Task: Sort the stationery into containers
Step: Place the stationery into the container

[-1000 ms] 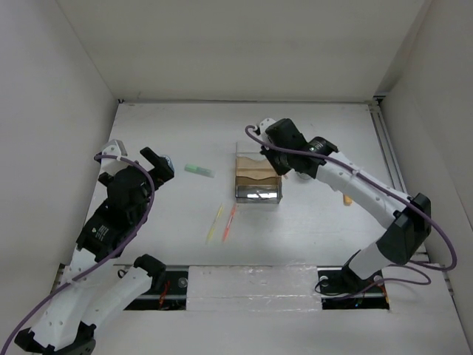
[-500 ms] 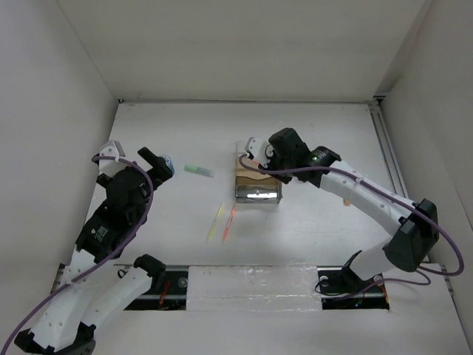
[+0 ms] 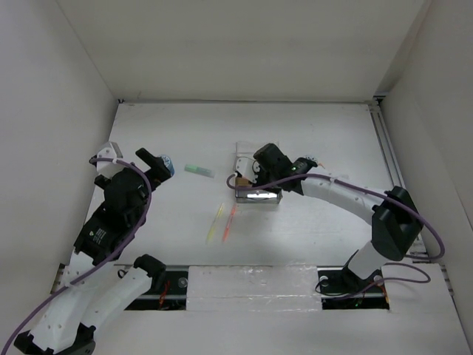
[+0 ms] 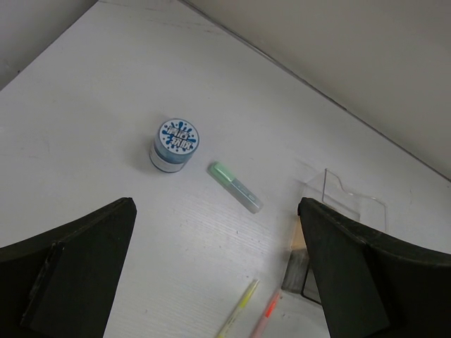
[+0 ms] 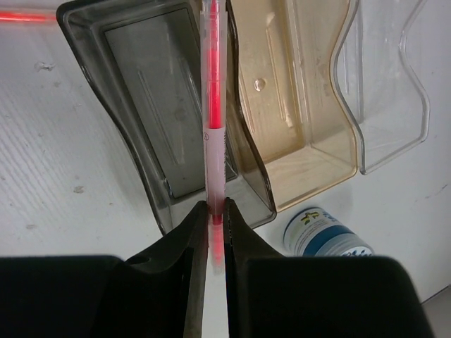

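Observation:
My right gripper should lower toward the bottom of the organizer's open grey compartment and release the red pen inside, as it already hangs lengthwise above.
My right gripper is shut on a red pen, which lies lengthwise over the grey compartment of the clear organizer. In the top view this gripper hovers over the organizer. A blue-patterned jar stands beside the tan compartment. My left gripper is open and holds nothing, up above the table. Ahead of it stand another jar and a green marker. A yellow pen and an orange pen lie side by side in front of the organizer.
White walls close in the table on the left, back and right. A metal rail runs along the right edge. The right arm stretches across the table's right half.
The right gripper has swung left and nearer with the red pen, from the organizer's far right corner to over it. The left gripper shifted slightly left and stays open.

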